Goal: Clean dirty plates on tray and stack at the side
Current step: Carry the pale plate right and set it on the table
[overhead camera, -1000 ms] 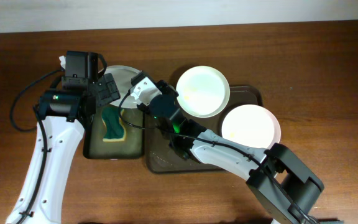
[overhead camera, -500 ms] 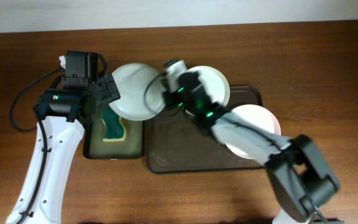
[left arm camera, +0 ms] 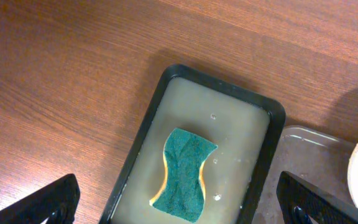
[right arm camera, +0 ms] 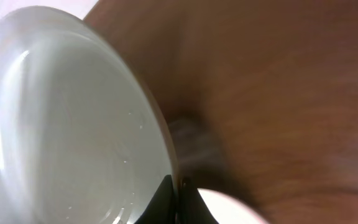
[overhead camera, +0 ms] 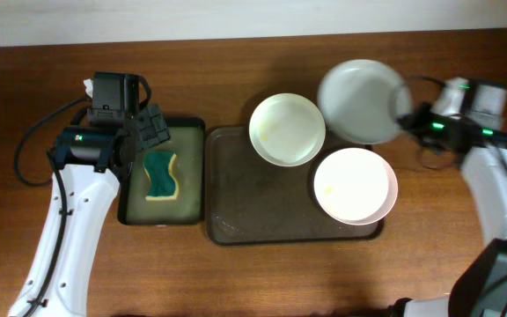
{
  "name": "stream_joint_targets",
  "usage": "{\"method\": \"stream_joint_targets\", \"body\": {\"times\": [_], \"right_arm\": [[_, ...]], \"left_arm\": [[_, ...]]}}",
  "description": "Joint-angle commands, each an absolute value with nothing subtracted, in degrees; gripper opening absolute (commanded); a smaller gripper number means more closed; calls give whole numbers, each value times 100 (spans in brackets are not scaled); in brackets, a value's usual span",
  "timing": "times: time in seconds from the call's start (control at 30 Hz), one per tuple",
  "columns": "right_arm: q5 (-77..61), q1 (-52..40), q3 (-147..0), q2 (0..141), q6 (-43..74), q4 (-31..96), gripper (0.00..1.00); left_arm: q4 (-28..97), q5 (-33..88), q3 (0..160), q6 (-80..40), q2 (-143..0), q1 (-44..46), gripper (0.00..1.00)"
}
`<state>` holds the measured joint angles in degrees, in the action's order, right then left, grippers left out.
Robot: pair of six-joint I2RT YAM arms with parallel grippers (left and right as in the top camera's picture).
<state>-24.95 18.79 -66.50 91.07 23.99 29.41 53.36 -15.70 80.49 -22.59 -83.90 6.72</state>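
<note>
My right gripper moves past the tray and lowers the plate onto bare tabletop next, as that spot lies free below, to the right in the overhead view.
My right gripper (overhead camera: 405,119) is shut on the rim of a white plate (overhead camera: 361,100) and holds it in the air above the tray's far right corner; the right wrist view shows the plate (right arm camera: 73,124) pinched between the fingers (right arm camera: 178,199). Two more white plates lie on the dark-brown tray (overhead camera: 245,207): one at the back middle (overhead camera: 287,129), one at the right (overhead camera: 355,186) with a small yellow speck. My left gripper (overhead camera: 152,128) is open and empty above the narrow tray; its fingertips flank the sponge (left arm camera: 184,174) in the left wrist view.
A narrow dark tray (overhead camera: 194,176) with cloudy water holds a green and yellow sponge (overhead camera: 159,175), left of the brown tray. Bare wood tabletop (overhead camera: 447,229) lies right of the tray.
My right arm has swung from the left side over to the right, carrying the plate from above the narrow tray to above the brown tray's far right corner. The left arm has not moved.
</note>
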Motion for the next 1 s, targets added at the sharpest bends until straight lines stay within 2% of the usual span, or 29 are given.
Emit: {"method": "stream_joint_targets", "body": {"times": [0.0,0.23,0.37,0.83,0.87,0.9,0.93,0.97], "right_arm": [[-2635,2945,-6667,8921,2379,3229,4],[-2314,4082,-6665,8971,2274,3518,4],[-1328,4027,-6626,9118,2276,3693,4],[-1131,3701,-6543,10254,2279,3535,5],[-1131,3701,-6543,10261,2279,3535,9],[-1135,3701,-6545,10259,2276,3540,20],[-1210,3701,-6558,10250,2193,3605,39],[-1431,3701,-6589,10245,1859,3677,43]], "left_arm": [[5325,-1629,8106,-2268,-8366,659,99],[5328,-1629,8106,-2268,-8366,659,100],[5325,-1629,8106,-2265,-8366,659,100],[5325,-1629,8106,-2268,-8366,659,100],[5325,-1629,8106,-2268,-8366,659,99],[5325,-1632,8106,-2268,-8366,659,99],[5325,-1629,8106,-2268,-8366,659,99],[5325,-1632,8106,-2268,-8366,659,100]]}}
